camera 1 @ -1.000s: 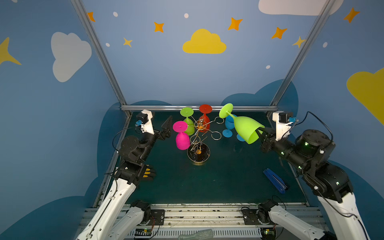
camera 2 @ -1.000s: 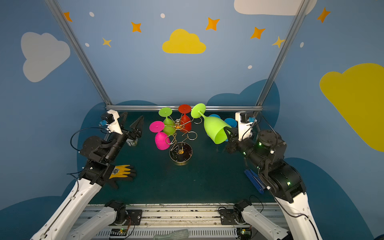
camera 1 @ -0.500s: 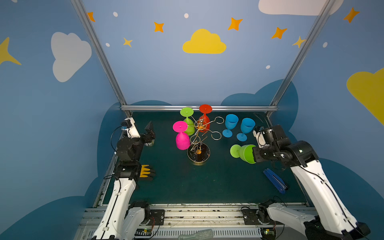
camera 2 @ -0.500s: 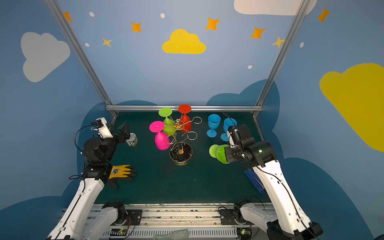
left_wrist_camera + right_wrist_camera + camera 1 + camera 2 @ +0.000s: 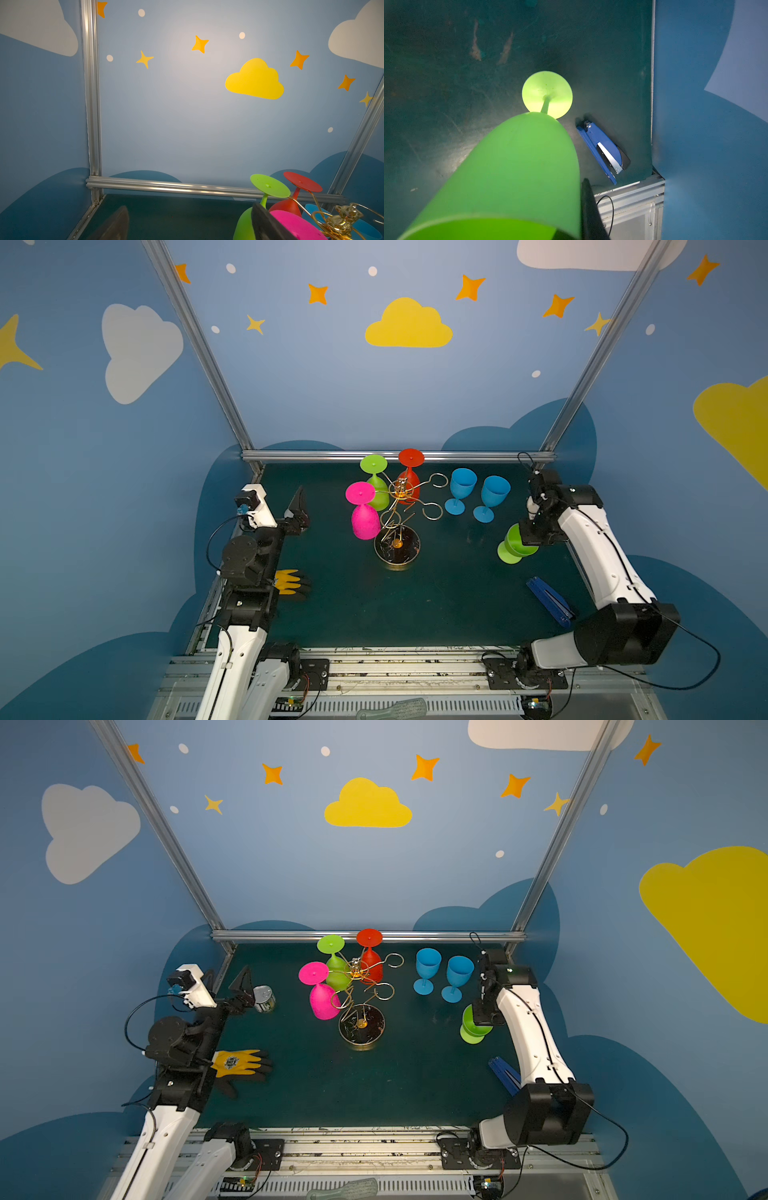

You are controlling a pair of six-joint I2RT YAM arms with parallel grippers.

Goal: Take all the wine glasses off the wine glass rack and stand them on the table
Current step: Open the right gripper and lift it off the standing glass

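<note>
I need to carry the tilted green glass outward next with my right gripper, set its foot down on the mat point(image 5: 513, 517) beside the nearer blue glass and let go. That spot is clear.
The gold wire wine glass rack point(image 5: 398, 506) point(image 5: 360, 986) stands mid-table on its round dark base. A pink wine glass point(image 5: 365, 520), a green one point(image 5: 377, 491) and a red one point(image 5: 409, 481) hang from it upside down. My right gripper point(image 5: 530, 537) point(image 5: 484, 1017) is shut on the rim of a second green wine glass point(image 5: 514, 546) point(image 5: 517, 170). That glass is right of the rack, tilted, with its foot point(image 5: 547, 93) still in the air above the mat. My left gripper point(image 5: 298, 512) point(image 5: 190, 226) is open and empty, left of the rack.
Two blue glasses point(image 5: 461, 489) point(image 5: 492, 497) stand upright behind the held glass. A blue stapler point(image 5: 548, 601) point(image 5: 604, 149) lies near the right edge. A small can point(image 5: 264, 998) sits by the left gripper, and a yellow glove point(image 5: 237, 1063) lies at the left edge.
The right arm has carried the green glass from up beside the rack down to the right, turning its foot downward. The left arm has drawn back to the left.
</note>
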